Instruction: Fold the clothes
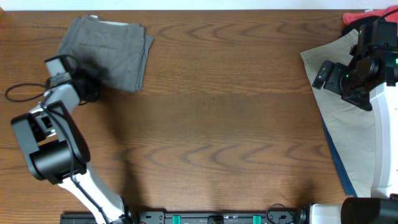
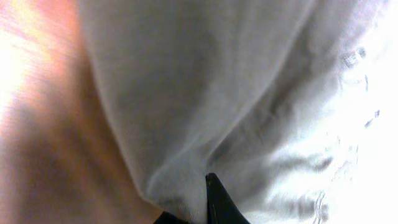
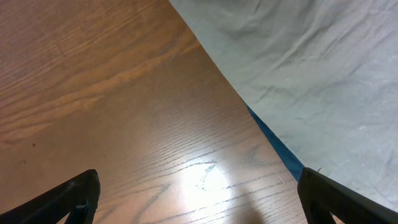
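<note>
Next, my left gripper carries the pinched fold of the grey shorts a little way outward, toward the table's far edge, and releases it, since the shorts lie at an angle to that edge.
Folded mid-grey shorts [image 1: 112, 53] lie at the table's far left. My left gripper [image 1: 92, 87] is at their near-left edge. In the left wrist view the grey cloth [image 2: 205, 93] fills the middle, with wood showing at the left, and a fold of the cloth is pinched between the black fingers [image 2: 189, 208]. Large khaki-beige shorts [image 1: 348, 124] lie spread at the right edge. My right gripper [image 1: 324, 74] hangs over their left edge. In the right wrist view its fingers [image 3: 199, 186] are wide open and empty above bare wood, with the khaki cloth [image 3: 311, 74] just beyond.
A red piece [image 1: 357, 17] lies at the far right corner. A blue edge [image 1: 336, 163] shows under the khaki shorts, also in the right wrist view [image 3: 273, 146]. A black cable [image 1: 22, 92] loops at the left. The wooden table [image 1: 217, 112] spans the middle.
</note>
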### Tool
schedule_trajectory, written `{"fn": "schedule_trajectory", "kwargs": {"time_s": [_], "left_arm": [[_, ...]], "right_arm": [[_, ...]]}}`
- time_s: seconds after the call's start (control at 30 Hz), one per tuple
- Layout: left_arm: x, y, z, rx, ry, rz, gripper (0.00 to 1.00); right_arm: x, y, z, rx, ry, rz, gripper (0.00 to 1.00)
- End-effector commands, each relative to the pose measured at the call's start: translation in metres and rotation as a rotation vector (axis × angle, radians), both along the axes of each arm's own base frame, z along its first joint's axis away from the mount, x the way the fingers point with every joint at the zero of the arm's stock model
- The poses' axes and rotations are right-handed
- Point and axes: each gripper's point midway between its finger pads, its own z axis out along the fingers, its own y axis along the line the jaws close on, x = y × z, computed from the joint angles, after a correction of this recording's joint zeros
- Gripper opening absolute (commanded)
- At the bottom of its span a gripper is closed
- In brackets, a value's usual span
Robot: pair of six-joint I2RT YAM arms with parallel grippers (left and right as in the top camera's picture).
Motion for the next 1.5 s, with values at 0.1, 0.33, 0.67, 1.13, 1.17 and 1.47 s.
{"fn": "schedule_trajectory", "kwargs": {"time_s": [0.1,0.33,0.67,1.13,1.17,1.47], "left_arm": [[0.024,0.003,0.004,0.100,-0.052,0.141,0.06],[0.051,-0.002,0.007,0.135,-0.169,0.129,0.07],[0.022,0.053,-0.032,0.141,-0.062,0.243,0.06],[-0.015,0.104,-0.043,0.048,0.003,0.385,0.06],[-0.010,0.101,-0.041,0.054,-0.014,0.376,0.06],[0.035,0.070,-0.016,0.181,-0.148,0.334,0.10]], "right_arm": [[0.000,-0.001,-0.001,0.004,0.004,-0.016,0.99],[0.000,-0.001,-0.001,0.004,0.004,-0.016,0.99],[0.000,-0.001,-0.001,0.004,0.004,-0.016,0.99],[0.000,-0.001,-0.001,0.004,0.004,-0.016,0.99],[0.000,-0.001,-0.001,0.004,0.004,-0.016,0.99],[0.000,-0.001,-0.001,0.004,0.004,-0.016,0.99]]}}
